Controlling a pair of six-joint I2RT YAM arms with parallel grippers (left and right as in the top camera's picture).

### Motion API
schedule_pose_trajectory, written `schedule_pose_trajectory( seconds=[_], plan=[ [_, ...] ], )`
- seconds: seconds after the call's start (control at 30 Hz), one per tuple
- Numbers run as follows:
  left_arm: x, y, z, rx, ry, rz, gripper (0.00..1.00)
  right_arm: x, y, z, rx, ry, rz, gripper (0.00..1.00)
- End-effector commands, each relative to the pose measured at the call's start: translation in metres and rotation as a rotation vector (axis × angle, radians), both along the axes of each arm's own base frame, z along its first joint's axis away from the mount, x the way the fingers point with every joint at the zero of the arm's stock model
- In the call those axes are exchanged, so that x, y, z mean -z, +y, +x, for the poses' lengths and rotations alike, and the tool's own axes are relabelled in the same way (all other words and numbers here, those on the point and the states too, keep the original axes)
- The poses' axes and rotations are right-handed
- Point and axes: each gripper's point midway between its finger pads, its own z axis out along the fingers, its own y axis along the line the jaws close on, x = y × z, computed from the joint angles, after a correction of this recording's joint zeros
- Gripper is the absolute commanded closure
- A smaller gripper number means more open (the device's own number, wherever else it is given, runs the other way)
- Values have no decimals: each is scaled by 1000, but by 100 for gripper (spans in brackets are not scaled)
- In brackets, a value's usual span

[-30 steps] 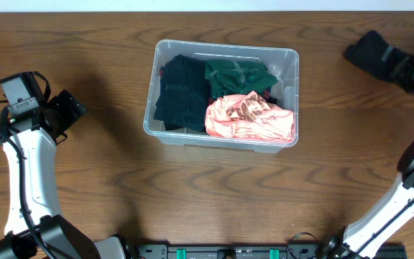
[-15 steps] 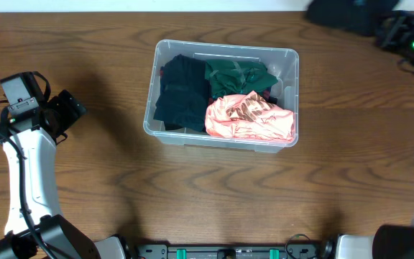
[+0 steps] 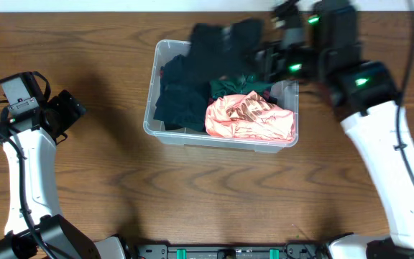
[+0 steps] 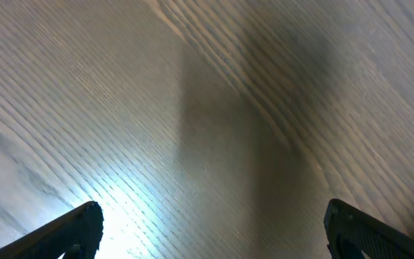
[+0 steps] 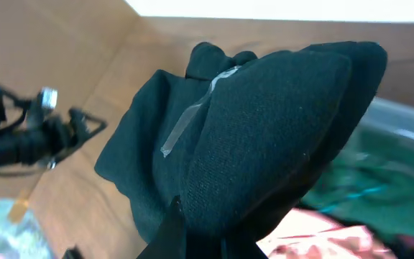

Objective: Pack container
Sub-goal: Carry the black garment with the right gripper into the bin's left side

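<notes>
My right gripper carries the dark folded garment (image 3: 225, 44) (image 5: 254, 137) back and down next, over the dark garment already inside, since it overhangs the tub's back rim.
The container (image 3: 159, 129) is a clear plastic tub in the middle of the table. It holds a dark garment (image 3: 178, 93) on the left, a green one (image 3: 230, 85) at the back and a pink one (image 3: 250, 119) at the front right. My right gripper (image 3: 261, 61) is shut on a dark folded garment (image 3: 225, 44) and holds it over the tub's back rim; it fills the right wrist view (image 5: 264, 129). My left gripper (image 4: 207, 230) is open and empty over bare wood at the far left.
The left arm (image 3: 27, 137) stands at the table's left side. The right arm (image 3: 379, 144) reaches in from the right. The wooden table (image 3: 207, 194) lies all around the tub.
My right arm has swung from the far right back corner leftward with the dark garment, now over the tub's back edge. The left arm has not moved.
</notes>
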Motion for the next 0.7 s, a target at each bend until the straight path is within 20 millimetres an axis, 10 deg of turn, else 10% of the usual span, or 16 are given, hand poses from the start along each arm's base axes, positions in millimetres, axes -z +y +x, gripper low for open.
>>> schedule_pose_trajectory(
  seconds=[0.0, 0.67],
  plan=[
    [-6, 3, 2, 1, -9, 13, 2, 4, 16, -7, 24, -4, -42, 99],
    [-6, 3, 2, 1, -9, 13, 2, 106, 95, -19, -106, 133, -168, 99]
  ],
)
